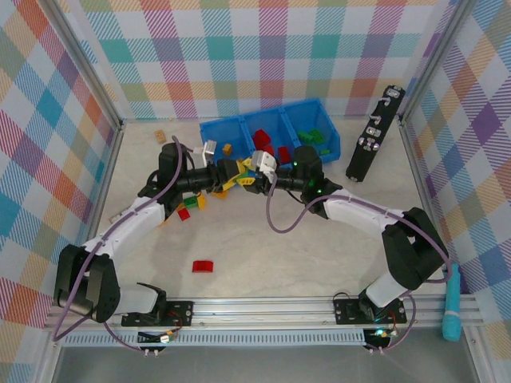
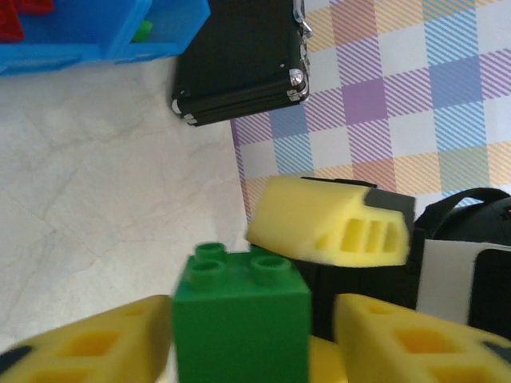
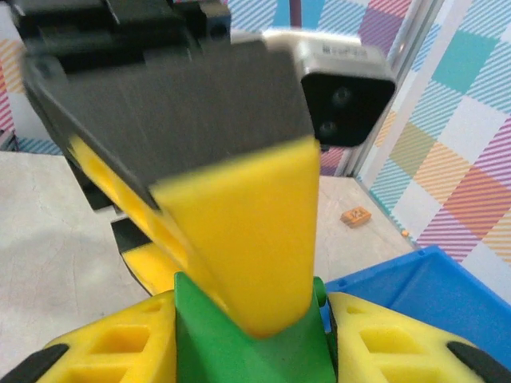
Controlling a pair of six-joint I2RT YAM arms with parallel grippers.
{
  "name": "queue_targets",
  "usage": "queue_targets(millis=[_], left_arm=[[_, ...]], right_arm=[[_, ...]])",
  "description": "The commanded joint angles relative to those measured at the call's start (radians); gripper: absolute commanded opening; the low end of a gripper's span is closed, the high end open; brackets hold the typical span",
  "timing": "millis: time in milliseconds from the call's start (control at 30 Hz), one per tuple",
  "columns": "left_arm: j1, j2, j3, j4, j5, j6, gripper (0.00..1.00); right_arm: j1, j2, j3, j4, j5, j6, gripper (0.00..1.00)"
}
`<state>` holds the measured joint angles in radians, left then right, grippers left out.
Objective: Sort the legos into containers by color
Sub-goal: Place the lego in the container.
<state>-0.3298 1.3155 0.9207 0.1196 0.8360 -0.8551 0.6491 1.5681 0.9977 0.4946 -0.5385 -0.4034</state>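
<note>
The right gripper moves outward toward the blue container next and releases the green lego. The green legos' section of the container lies outward of the gripper on that side.
Both grippers meet over the table just in front of the blue bin, with a green lego between them. My right gripper is shut on this green lego, a pad pressing each side. My left gripper is open around the same brick, with a gap showing on the brick's right side. In the top view the left gripper and right gripper face each other tip to tip. The bin's compartments hold yellow, red and green legos.
Loose legos lie on the table: a red one in the near middle, and a red one and a green one under the left arm. A tan block sits back left. A black case leans at the right wall.
</note>
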Motion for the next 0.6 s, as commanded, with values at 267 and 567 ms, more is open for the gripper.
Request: queue_targets(millis=[267,567], left_arm=[[0.049,-0.124,0.085,-0.362,-0.123,0.269,0.83],[0.113,-0.148,0.221,-0.836,-0.480,0.518,0.84]], right_arm=[[-0.137,-0.093,0.007,-0.234,0.122,-0.057,0.27],[-0.263,-0.014,0.118,-0.288,0.328,-0.091,0.27]])
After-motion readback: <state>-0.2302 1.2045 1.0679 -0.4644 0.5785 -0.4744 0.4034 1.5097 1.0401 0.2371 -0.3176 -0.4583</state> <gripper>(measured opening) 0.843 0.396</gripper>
